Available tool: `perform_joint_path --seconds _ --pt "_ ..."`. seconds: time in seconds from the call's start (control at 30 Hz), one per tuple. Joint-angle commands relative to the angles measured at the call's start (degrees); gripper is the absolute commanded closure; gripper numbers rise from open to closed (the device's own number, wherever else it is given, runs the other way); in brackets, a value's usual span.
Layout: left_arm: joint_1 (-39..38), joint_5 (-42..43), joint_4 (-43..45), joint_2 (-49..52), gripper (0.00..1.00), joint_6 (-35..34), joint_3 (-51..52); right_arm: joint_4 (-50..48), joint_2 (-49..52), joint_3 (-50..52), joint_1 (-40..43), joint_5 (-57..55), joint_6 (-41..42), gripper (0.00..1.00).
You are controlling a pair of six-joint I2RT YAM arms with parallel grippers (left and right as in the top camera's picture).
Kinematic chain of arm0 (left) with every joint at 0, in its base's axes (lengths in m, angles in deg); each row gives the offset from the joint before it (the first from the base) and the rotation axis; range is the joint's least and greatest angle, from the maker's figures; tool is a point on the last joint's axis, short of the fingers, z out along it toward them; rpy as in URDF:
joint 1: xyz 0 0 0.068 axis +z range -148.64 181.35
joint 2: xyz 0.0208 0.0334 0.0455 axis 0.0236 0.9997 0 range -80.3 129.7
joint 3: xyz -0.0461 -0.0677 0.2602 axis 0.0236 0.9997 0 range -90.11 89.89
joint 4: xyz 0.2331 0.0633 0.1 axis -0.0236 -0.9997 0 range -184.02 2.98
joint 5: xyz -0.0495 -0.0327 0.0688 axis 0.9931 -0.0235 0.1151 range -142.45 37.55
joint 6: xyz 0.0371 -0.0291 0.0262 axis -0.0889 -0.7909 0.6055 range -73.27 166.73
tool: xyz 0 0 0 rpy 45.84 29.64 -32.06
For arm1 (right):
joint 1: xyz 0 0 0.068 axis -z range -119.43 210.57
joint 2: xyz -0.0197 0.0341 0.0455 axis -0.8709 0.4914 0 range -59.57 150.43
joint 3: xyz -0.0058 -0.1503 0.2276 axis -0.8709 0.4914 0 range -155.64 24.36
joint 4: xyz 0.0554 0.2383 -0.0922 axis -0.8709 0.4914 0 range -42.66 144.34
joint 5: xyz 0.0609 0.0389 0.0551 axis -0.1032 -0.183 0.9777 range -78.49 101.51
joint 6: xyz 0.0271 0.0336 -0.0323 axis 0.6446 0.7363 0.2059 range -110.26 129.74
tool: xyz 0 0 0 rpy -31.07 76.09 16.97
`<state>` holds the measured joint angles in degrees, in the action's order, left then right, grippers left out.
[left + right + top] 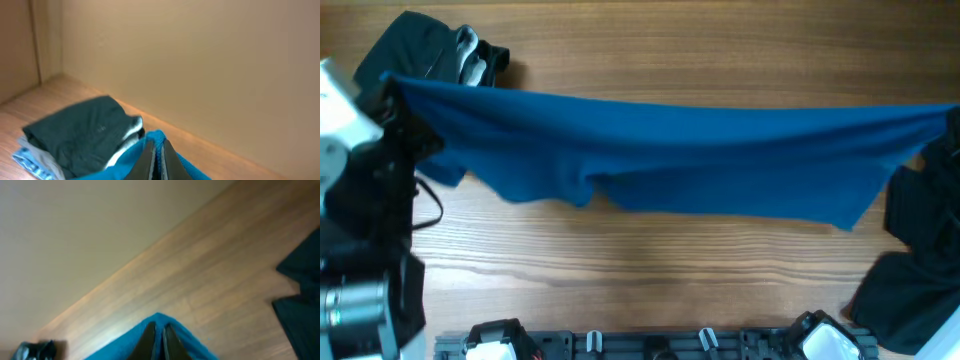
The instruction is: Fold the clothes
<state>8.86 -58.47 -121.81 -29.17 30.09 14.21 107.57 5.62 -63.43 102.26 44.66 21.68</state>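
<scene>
My left gripper will move up next, then outward and down beside the folded stack, to lay the shirt end of the cloth on the tabletop and then release it, because the cloth is hanging raised.
A large royal-blue shirt (670,150) hangs stretched in a long band across the table, held up at both ends. My left gripper (388,92) is shut on its left end; in the left wrist view the gripper (156,144) pinches a bunch of blue fabric (125,160) between its fingers. My right gripper (159,328) is shut on the shirt's right end, with blue cloth (190,342) wrapped round its fingertips. The shirt's lower edge sags towards the table in the middle.
A folded stack of dark and white-grey clothes (440,50) lies at the back left, also seen as the dark stack (80,132) above a pale-blue patterned piece (25,161). Black garments (910,290) lie at the right front. A wall (200,60) stands behind the table.
</scene>
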Motion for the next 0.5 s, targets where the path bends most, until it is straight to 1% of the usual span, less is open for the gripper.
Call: perform_joint_path --seconds 0.0,0.07,0.2,0.4,0.47 --pt "0.28 -4.09 0.72 0.61 0.96 1.42 -1.27 1.92 -0.28 -2.95 0.39 -5.90 0.26 0.96" --pt "0.28 -2.71 1.36 3.80 0.96 1.42 -1.27 3.21 1.64 -2.95 0.39 -7.82 0.24 0.96" --pt "0.28 -2.14 2.82 8.31 0.96 1.42 -3.39 3.37 2.80 -3.32 0.39 -6.14 0.04 0.96" --pt "0.28 -2.64 1.11 7.30 0.96 1.66 -11.63 5.81 -0.42 -10.49 0.39 -6.40 -0.42 0.96" --pt "0.28 -3.43 0.57 5.95 0.96 3.45 -12.74 7.80 -1.44 -11.65 0.39 -7.30 -1.14 0.96"
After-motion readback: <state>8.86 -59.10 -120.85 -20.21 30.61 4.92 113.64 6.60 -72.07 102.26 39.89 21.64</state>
